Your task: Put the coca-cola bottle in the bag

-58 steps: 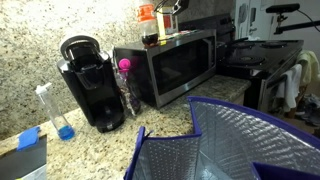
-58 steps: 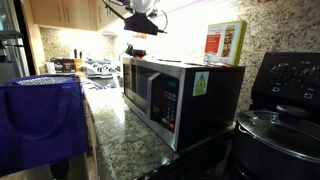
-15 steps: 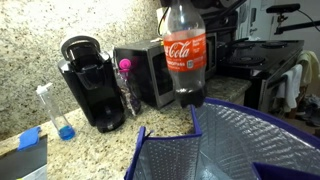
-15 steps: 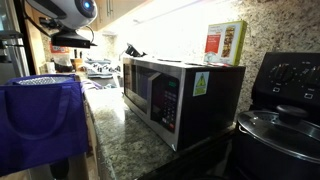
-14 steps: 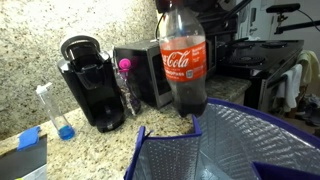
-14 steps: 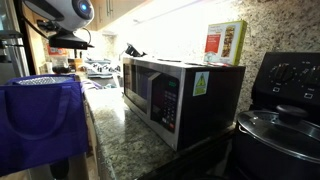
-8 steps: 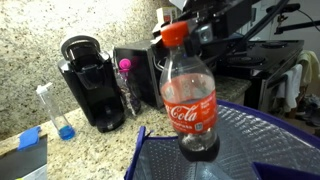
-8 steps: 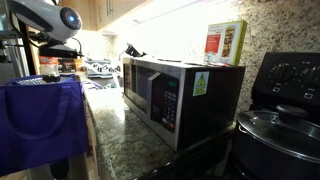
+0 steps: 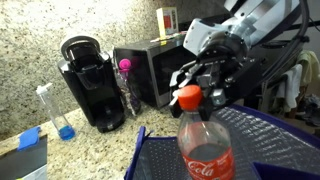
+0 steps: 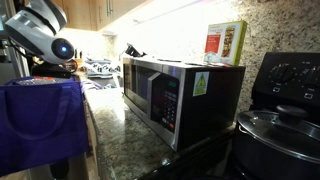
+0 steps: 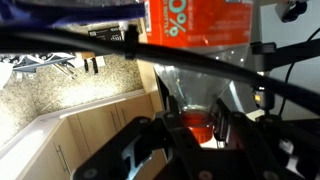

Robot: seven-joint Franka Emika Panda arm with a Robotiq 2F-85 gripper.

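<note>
The bottle's round red cap still hangs above the bag's rim, so I should lower my gripper into the blue bag's opening (image 9: 248, 146) to let it go.
The coca-cola bottle (image 9: 206, 145), dark cola with a red-orange label and red cap, hangs upright low in an exterior view, its lower part down inside the blue bag (image 9: 150, 160) with silver quilted lining. My gripper (image 9: 193, 93) is shut on the bottle's cap from above. In the wrist view the red cap sits between the black fingers (image 11: 196, 122) and the bottle (image 11: 197, 25) stretches away with its label at the top. In an exterior view the bag (image 10: 40, 120) stands at the left and the arm (image 10: 40, 35) leans over it; the bottle is hidden there.
A microwave (image 9: 145, 70) and black coffee maker (image 9: 90, 85) stand on the granite counter behind the bag. A clear bottle with a pink top (image 9: 125, 85) stands between them. A red-and-white carton (image 10: 225, 42) sits on the microwave (image 10: 180, 95). A stove (image 10: 280, 120) is beside it.
The gripper has carried the bottle from above the microwave over to the bag and lowered it; in the last half second it dropped further, the bottle's base going into the bag.
</note>
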